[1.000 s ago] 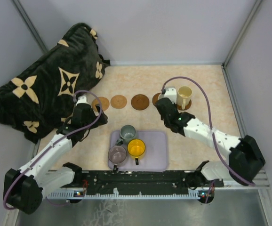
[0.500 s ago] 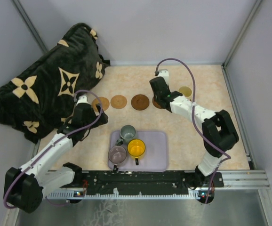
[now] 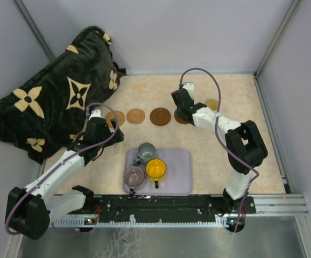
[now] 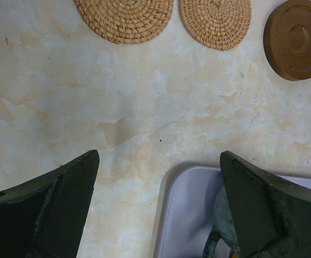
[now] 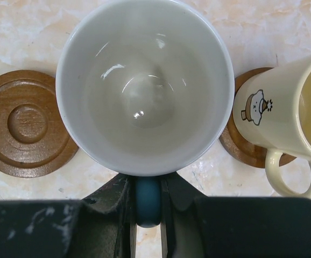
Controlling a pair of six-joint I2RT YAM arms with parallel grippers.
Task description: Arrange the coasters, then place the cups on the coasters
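Note:
A coaster's edge shows beneath my right gripper in the top view, so I should lower the pale blue cup onto that coaster and let go of the cup's handle.
My right gripper (image 5: 147,188) is shut on the handle of the pale blue cup (image 5: 145,86), which is white inside and upright. What lies under that cup is hidden. To its left is a dark wooden coaster (image 5: 26,130); to its right the cream cup (image 5: 290,115) stands on another coaster (image 5: 247,150). From above, coasters (image 3: 135,115) form a row, and the right gripper (image 3: 185,103) covers the blue cup. My left gripper (image 4: 160,156) is open and holds nothing, above the tray's corner (image 4: 188,215). The grey-green cup (image 3: 145,152), yellow cup (image 3: 156,169) and mauve cup (image 3: 134,176) stand on the tray.
The lavender tray (image 3: 179,177) sits at the near middle. A dark floral blanket (image 3: 58,97) is heaped at the back left, close to the left arm. Two woven coasters (image 4: 126,19) and a wooden one (image 4: 297,38) lie beyond the left fingers. Walls enclose the table.
The right arm has folded its elbow up, and its gripper has moved left and farther back, away from the cream cup. The left arm has barely moved.

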